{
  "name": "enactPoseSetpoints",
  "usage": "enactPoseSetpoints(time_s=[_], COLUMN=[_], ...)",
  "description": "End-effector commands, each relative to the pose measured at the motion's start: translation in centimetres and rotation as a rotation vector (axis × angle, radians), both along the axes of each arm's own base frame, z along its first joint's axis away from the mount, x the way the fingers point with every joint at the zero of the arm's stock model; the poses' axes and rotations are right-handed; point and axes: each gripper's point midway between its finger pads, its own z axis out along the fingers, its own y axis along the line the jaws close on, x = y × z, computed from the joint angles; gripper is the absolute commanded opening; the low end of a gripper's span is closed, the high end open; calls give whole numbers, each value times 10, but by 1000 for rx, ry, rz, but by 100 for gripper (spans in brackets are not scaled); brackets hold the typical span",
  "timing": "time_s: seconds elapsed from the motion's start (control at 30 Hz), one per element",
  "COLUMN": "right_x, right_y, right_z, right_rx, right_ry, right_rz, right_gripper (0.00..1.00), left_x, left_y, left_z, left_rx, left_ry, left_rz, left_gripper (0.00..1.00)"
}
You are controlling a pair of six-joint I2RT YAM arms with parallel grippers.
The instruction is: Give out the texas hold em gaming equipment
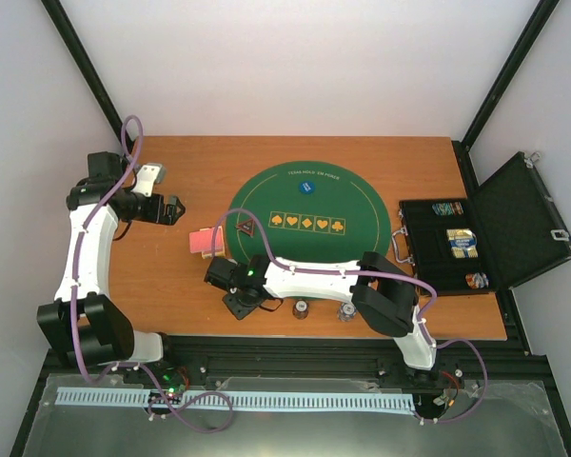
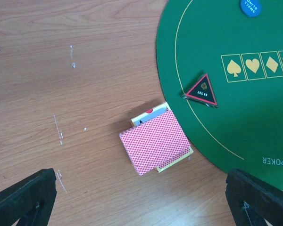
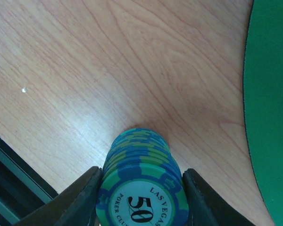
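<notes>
My right gripper should next lift the chips, carry them outward over the green mat and go down to let go of them beside the triangular marker, because that spot is empty.
A stack of blue-and-green poker chips stands on the wood just off the green mat. My right gripper is shut on it, one finger pressed against each side; the top view hides the stack under that gripper. Two more chip stacks stand near the front edge. Red-backed cards lie in a pile beside the mat's left rim, with my left gripper open above them and holding nothing. The black-red triangular marker and a blue button disc lie on the mat.
A black hinged case stands open at the right with more chips and a card box inside. The round green mat covers the table's middle. A metal rail runs along the near edge, close to the right gripper.
</notes>
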Motion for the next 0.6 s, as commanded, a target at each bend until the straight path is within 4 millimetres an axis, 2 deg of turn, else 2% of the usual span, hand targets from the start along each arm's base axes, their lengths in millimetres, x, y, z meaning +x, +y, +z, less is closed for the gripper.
enactPoseSetpoints(time_s=[0.0, 0.2, 0.33, 0.47, 0.57], right_x=[3, 8, 16, 55, 91], right_y=[5, 5, 5, -4, -13], right_z=[8, 31, 53, 78, 88], right_rx=[-3, 5, 31, 52, 55], right_ry=[-32, -62, -86, -131, -157], right_rz=[4, 10, 11, -34, -67], right_gripper=[31, 26, 26, 26, 26], left_x=[3, 3, 3, 4, 5], left_y=[3, 2, 3, 3, 3], left_z=[21, 18, 17, 14, 14], left_rx=[14, 6, 10, 1, -4], left_ry=[-54, -47, -44, -29, -18], left_rz=[-3, -2, -2, 6, 12], left_gripper=[100, 100, 100, 100, 100])
